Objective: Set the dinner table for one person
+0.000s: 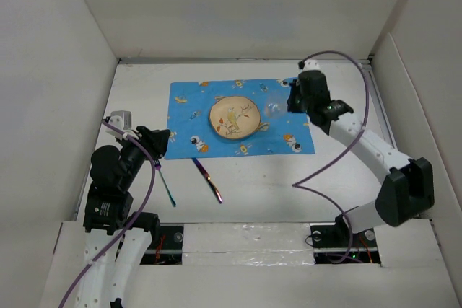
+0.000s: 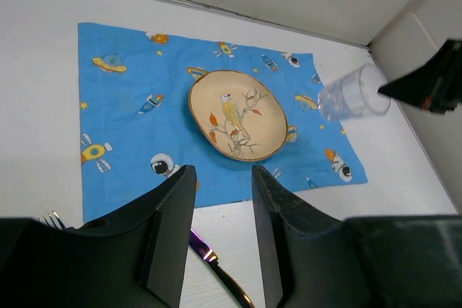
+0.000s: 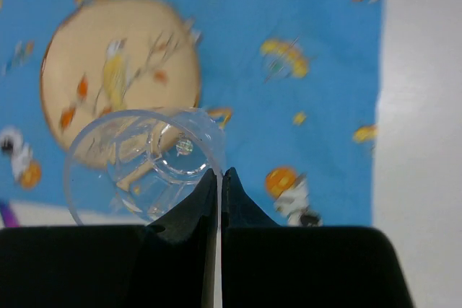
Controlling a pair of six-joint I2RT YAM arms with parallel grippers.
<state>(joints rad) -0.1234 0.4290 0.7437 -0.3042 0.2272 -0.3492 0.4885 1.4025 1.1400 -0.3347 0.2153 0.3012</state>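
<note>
The cloth's far corner (image 1: 286,86), clear of the plate (image 1: 234,117), is outward and below. My right gripper should next move outward, turn the glass upright, lower it and release it.
On the white dinner table (image 1: 133,91) lies a blue cartoon-print cloth (image 1: 188,110) with a tan bird-painted plate (image 1: 234,117) in its middle. My right gripper (image 1: 289,102) is shut on the rim of a clear glass (image 1: 274,108), held tilted above the cloth's right part; the right wrist view shows the glass (image 3: 141,167) pinched in the gripper (image 3: 219,174). My left gripper (image 1: 155,142) is open and empty near the cloth's front left corner. An iridescent fork (image 1: 167,187) and knife (image 1: 208,179) lie in front of the cloth. The knife (image 2: 216,265) shows between my left fingers (image 2: 173,229).
Upright white panels (image 1: 58,70) border the table on the left, back and right. In the left wrist view the fork's tines (image 2: 50,219) peek out at the lower left, and the glass (image 2: 354,95) and right gripper (image 2: 433,81) hang over the cloth's right end.
</note>
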